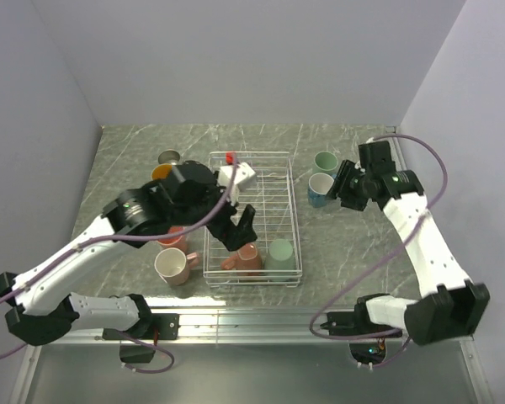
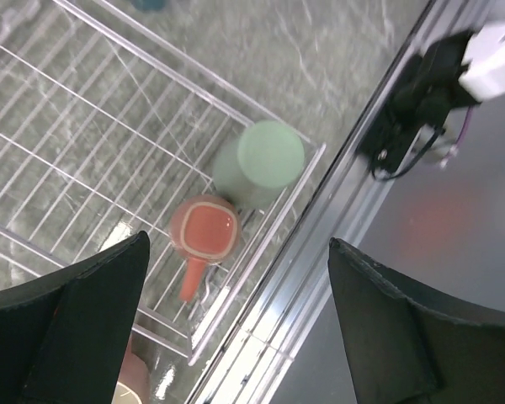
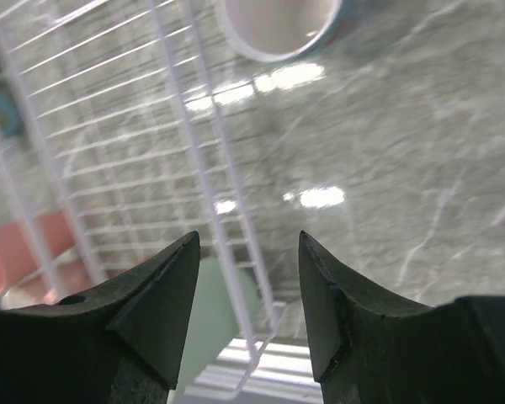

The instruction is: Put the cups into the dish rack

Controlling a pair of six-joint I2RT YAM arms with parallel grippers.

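Note:
My right gripper will next move outward and down to straddle the blue cup's rim on the side facing it, as the upright blue cup's opening admits one finger.
The white wire dish rack stands mid-table. A salmon cup and an upturned mint cup sit in its near end. My left gripper hangs open over the salmon cup, holding nothing, with the mint cup beside it. Right of the rack stand a blue cup and a mint cup. Beside the blue cup my right gripper is open and empty. In the right wrist view the blue cup's rim lies ahead of the right gripper.
Left of the rack stand a pink cup, a cream-white cup, an orange-inside cup and a small metallic grey one. The table's metal front rail runs just past the rack's near end. Walls enclose three sides.

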